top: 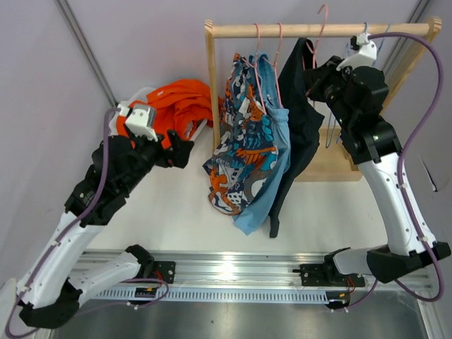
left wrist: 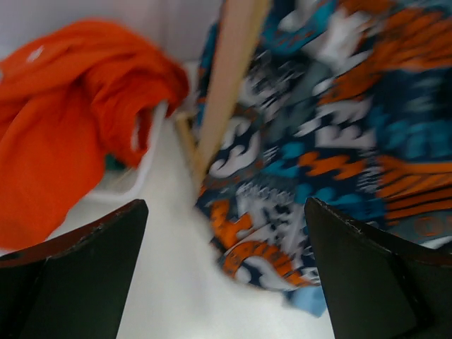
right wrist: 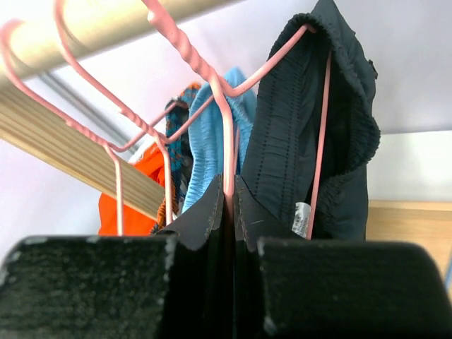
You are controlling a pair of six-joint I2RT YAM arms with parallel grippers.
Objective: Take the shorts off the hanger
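I'll swing my left gripper back around the print shorts, to the right in the top view, as the navy shorts it needs to grip hang beyond them.
The near-black navy shorts (top: 300,106) hang on a pink hanger (top: 321,28) at the wooden rod (top: 318,30). My right gripper (top: 309,83) is shut on that hanger's wire (right wrist: 227,152), beside the navy waistband (right wrist: 304,134). The cartoon-print shorts (top: 244,138) and light blue shorts (top: 274,159) hang on two other pink hangers to the left. The orange-red shorts (top: 180,102) lie in a heap at the back left. My left gripper (top: 185,152) is open and empty, high above the table between the orange heap (left wrist: 63,141) and the print shorts (left wrist: 332,127). The dark teal-green shorts are not clearly in view.
The rack's left post (left wrist: 229,78) stands straight ahead of the left gripper. A white rim (left wrist: 145,173) shows under the orange heap. Thin empty hangers (top: 332,134) hang behind the right arm. The rack's wooden base (top: 328,166) lies at the right.
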